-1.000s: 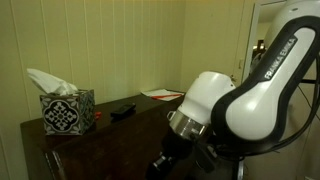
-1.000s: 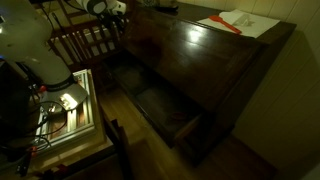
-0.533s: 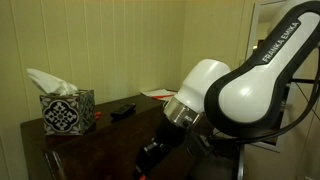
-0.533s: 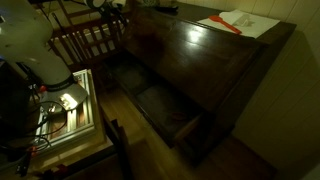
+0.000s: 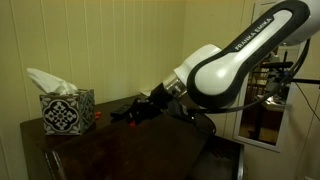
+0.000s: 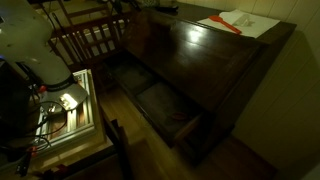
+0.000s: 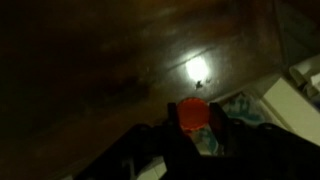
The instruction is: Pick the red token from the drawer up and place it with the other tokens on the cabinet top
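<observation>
I should lift my gripper next, move it toward the tissue box [image 5: 67, 110] and let go of the round red token by the small red thing, because that marks the tokens' spot.
In the wrist view my gripper [image 7: 193, 125] is shut on the round red token [image 7: 193, 113], which sits between the two dark fingers. Below it lies the glossy dark brown cabinet top [image 7: 100, 50] with a bright light reflection. In an exterior view the arm reaches across the cabinet top [image 5: 110, 150], and the gripper [image 5: 140, 112] hangs just above it, right of the patterned tissue box [image 5: 67, 110]. A small red thing [image 5: 98, 115] lies beside the box. The cabinet top also shows in the other exterior view [image 6: 215, 60], where the gripper is out of view.
A black object [image 5: 122, 109] lies on the top near the gripper. White papers with a red item [image 6: 238, 22] lie at the far end. The drawer [image 6: 165, 105] stands open at the cabinet front. A wooden chair [image 6: 85, 40] stands nearby.
The arm has swung up from low in front of the cabinet and reached out over the cabinet top towards the tissue box.
</observation>
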Controlling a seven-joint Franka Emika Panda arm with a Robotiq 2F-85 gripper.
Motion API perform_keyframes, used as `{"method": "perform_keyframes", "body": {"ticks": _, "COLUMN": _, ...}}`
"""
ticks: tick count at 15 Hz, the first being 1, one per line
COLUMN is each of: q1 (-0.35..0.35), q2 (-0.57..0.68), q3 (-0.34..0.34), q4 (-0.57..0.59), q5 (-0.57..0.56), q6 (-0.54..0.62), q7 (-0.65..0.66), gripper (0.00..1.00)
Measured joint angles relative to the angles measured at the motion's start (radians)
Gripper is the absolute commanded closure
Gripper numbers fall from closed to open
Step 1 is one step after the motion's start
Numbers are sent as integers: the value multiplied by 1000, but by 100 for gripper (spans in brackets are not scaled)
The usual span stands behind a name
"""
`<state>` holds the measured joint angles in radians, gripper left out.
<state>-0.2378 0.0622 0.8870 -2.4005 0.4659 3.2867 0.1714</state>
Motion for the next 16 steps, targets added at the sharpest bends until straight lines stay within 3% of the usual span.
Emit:
{"method": "perform_keyframes", "body": {"ticks": 2, "q1": 23, "q2": -14, "q3": -58, "q4": 40, "q5": 1, "q6": 38, "q7": 13, "gripper": 89}}
{"method": "perform_keyframes", "body": {"ticks": 3, "q1": 38, "q2": -18, "q3": -85, "q4": 56, "q5": 2, "q6": 56, "q7": 14, "gripper": 64}}
{"method": "perform_keyframes", "body": {"ticks": 5, "q1": 113, "q2": -21, "q3": -177, "q4": 77, "q5": -7, "q6": 70, "q7": 31, "gripper": 64}}
{"method": "perform_keyframes", "body": {"ticks": 8, "q1": 152, "q2": -21, "q3": -216, "q4": 79, "q5": -9, "q6": 78, "q7": 38, "gripper": 64}}
{"method": "perform_keyframes", "body": {"ticks": 9, "q1": 153, "q2": -21, "q3": -216, "q4": 79, "q5": -9, "q6": 78, "q7": 39, "gripper": 89}}
{"method": "perform_keyframes", "body": {"ticks": 11, "q1": 179, "q2": -21, "q3": -243, "q4": 79, "q5": -15, "q6": 78, "q7": 40, "gripper": 89}}
{"method": "perform_keyframes", "body": {"ticks": 16, "q1": 372, "q2": 28, "q3": -418, "q4": 114, "q5": -152, "q6": 66, "q7": 39, "gripper": 89}}
